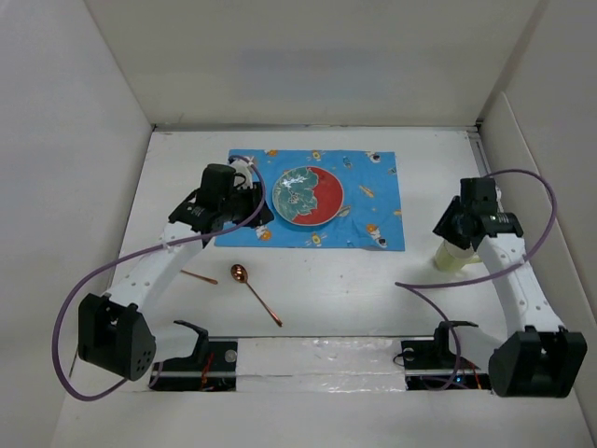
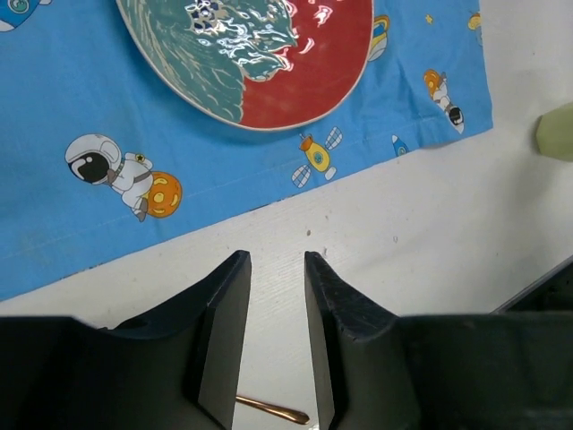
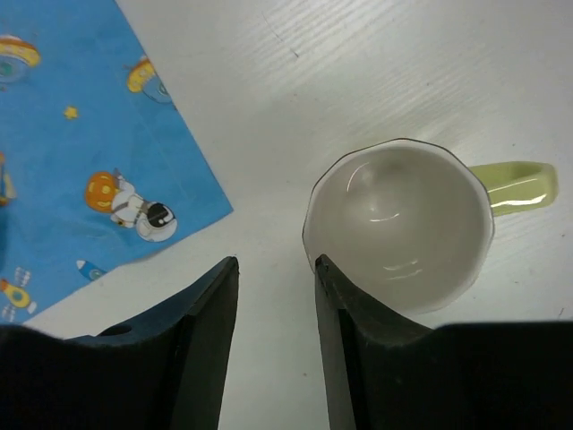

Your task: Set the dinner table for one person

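The mug's mat-side rim [image 1: 439, 249] [image 3: 307, 240] is below my right gripper, and the mug's empty opening has room for one finger. My right gripper should next go down with its fingers astride that thin side of the mug and close.
The dinner table [image 1: 373, 289] is a white tabletop with a blue space-print mat [image 1: 373, 201] at its back. A red and teal plate [image 1: 311, 196] lies on the mat. A copper spoon [image 1: 254, 291] and a thin copper utensil [image 1: 199, 277] lie on the table in front. My left gripper [image 1: 259, 213] hangs over the mat's near left edge, open [image 2: 277, 260] and holding nothing. A pale green mug [image 3: 403, 228] stands upright to the right of the mat. My right gripper [image 3: 276, 262] is open just left of the mug, its right finger close to the rim.
White walls close in the table on three sides. The left arm's purple cable [image 1: 70, 308] loops over the left side, and the right arm's cable [image 1: 438, 280] crosses the table near the mug. A copper utensil tip [image 2: 273, 410] shows below the left jaws.
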{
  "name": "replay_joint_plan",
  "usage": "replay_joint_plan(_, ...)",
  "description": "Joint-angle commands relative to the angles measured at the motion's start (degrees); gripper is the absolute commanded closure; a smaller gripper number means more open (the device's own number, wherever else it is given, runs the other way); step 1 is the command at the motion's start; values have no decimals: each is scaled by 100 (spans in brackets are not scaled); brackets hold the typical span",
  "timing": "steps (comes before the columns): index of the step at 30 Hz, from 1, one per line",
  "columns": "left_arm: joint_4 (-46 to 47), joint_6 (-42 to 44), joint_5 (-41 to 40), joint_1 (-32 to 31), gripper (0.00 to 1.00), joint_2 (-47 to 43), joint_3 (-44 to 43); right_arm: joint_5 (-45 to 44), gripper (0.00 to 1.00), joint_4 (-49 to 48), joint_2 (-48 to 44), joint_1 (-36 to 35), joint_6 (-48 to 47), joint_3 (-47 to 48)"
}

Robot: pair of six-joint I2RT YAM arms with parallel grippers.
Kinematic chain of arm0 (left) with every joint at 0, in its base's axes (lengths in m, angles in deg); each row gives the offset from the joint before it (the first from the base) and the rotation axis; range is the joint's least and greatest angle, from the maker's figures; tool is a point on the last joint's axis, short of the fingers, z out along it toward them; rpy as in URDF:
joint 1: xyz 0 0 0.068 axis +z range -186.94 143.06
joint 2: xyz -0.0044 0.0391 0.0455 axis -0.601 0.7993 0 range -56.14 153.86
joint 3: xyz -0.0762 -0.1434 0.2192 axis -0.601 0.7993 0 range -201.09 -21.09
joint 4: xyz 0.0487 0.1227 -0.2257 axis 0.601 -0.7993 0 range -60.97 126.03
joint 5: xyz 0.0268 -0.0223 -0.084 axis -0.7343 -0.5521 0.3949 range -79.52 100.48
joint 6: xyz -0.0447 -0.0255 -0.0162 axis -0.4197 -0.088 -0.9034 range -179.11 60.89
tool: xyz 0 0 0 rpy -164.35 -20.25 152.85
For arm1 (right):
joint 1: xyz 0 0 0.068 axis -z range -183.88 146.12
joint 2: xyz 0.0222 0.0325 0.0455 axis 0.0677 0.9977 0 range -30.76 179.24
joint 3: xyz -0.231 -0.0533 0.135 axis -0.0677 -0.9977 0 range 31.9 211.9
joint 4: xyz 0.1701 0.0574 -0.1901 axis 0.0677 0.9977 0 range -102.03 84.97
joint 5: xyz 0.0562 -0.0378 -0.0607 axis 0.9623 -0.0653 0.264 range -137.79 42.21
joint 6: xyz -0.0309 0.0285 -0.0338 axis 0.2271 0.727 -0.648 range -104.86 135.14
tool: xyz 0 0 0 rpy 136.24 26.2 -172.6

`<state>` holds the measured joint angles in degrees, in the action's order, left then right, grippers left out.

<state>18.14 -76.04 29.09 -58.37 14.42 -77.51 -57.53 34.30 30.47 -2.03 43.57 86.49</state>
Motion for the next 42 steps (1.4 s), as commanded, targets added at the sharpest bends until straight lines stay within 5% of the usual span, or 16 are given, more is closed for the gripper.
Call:
replay_joint_plan(1,40,199,-6,-194,71,71,-290,60,54,88,284,17,-30,131)
replay_joint_plan(8,66,225,-33,-256,71,36,-264,86,58,-246,687,123,23,-246)
replay_joint_plan(11,119,190,28,-256,71,45,-229,7,76,-413,933,175,-3,-300)
replay_joint_plan(13,128,172,46,-256,71,80,-220,-80,100,-431,1022,176,-30,-212)
replay_joint_plan(16,154,181,64,-256,71,98,-220,-292,100,-449,996,176,-223,314)
replay_joint_plan(20,154,172,64,-256,71,124,-229,-214,100,-537,1390,36,-591,1613)
replay_joint_plan(36,14,129,-200,-256,71,19,-194,-354,100,762,6188,-1432,-1585,8105)
replay_joint_plan(42,31,-30,-253,-256,71,54,-255,-371,100,976,7376,-1547,-1946,9456)
